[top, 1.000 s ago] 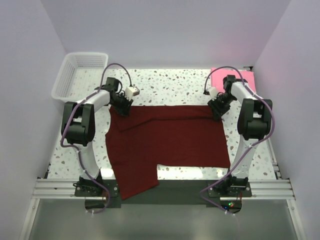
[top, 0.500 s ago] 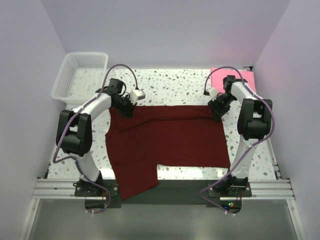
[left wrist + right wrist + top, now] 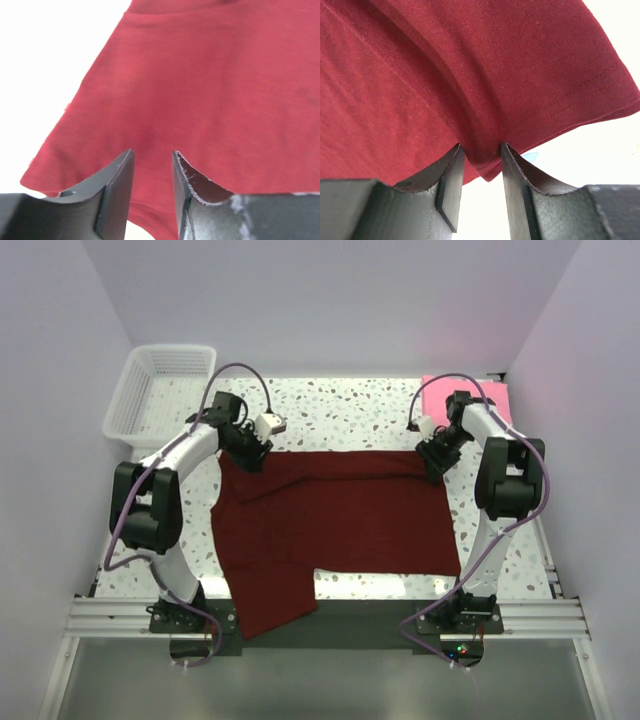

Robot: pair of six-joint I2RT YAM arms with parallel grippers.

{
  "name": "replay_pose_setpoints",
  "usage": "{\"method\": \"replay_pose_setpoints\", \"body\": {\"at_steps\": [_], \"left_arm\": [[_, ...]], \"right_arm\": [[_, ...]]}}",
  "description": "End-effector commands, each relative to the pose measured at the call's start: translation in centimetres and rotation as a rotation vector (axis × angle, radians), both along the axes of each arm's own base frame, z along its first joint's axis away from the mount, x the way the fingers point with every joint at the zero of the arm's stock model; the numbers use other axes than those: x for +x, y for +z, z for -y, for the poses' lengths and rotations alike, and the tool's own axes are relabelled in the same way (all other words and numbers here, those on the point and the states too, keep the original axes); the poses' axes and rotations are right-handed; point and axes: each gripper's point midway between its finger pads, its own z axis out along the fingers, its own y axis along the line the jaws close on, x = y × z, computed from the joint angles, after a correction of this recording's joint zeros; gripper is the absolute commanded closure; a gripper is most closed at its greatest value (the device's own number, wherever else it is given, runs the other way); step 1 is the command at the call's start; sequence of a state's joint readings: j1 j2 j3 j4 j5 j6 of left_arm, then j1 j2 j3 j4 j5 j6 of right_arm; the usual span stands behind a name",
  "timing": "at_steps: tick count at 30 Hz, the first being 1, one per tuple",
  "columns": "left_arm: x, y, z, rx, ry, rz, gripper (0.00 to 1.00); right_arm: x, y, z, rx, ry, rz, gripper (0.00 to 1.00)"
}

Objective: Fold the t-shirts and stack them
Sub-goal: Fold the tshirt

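Observation:
My left gripper should go down next to the red cloth at the cloth's far corner by the basket, and then close.
A dark red t-shirt lies spread flat on the speckled table, one sleeve hanging over the near edge. My left gripper hovers at the shirt's far left corner. In the left wrist view its gripper stands open, with the red cloth lying flat beneath the gap. My right gripper is at the far right corner. In the right wrist view that gripper is partly open around a bunched fold of the hem. A folded pink t-shirt rests at the back right.
A white mesh basket stands at the back left corner. Purple walls close in on the left, right and back. The metal rail with both arm bases runs along the near edge.
The left arm shifted its elbow and wrist slightly around the shirt's far left corner. The shirt and the right arm have stayed in place.

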State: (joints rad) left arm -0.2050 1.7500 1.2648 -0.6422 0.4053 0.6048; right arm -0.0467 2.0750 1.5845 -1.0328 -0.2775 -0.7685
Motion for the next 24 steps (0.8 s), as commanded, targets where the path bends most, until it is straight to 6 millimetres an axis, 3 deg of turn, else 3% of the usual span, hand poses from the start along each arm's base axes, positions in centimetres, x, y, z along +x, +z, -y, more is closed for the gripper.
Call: {"method": "replay_pose_setpoints", "body": {"at_steps": [1, 8, 11, 18, 24], "left_arm": [[3.5, -0.2, -1.8, 0.012, 0.058, 0.023, 0.58], [5.7, -2.6, -2.3, 0.054, 0.05, -0.003, 0.57], [5.7, -4.2, -2.6, 0.078, 0.05, -0.026, 0.57], [4.7, -5.8, -2.6, 0.093, 0.032, -0.059, 0.59], [4.2, -4.8, -2.1, 0.076, 0.013, -0.043, 0.83]], "right_arm": [[0.6, 1.8, 0.2, -0.011, 0.008, 0.039, 0.6], [0.1, 1.7, 0.3, -0.014, 0.003, 0.025, 0.6], [-0.2, 1.7, 0.3, -0.015, 0.003, 0.024, 0.6], [-0.1, 1.7, 0.3, -0.018, 0.005, 0.023, 0.6], [0.0, 1.7, 0.3, -0.013, -0.001, 0.02, 0.6]]}}
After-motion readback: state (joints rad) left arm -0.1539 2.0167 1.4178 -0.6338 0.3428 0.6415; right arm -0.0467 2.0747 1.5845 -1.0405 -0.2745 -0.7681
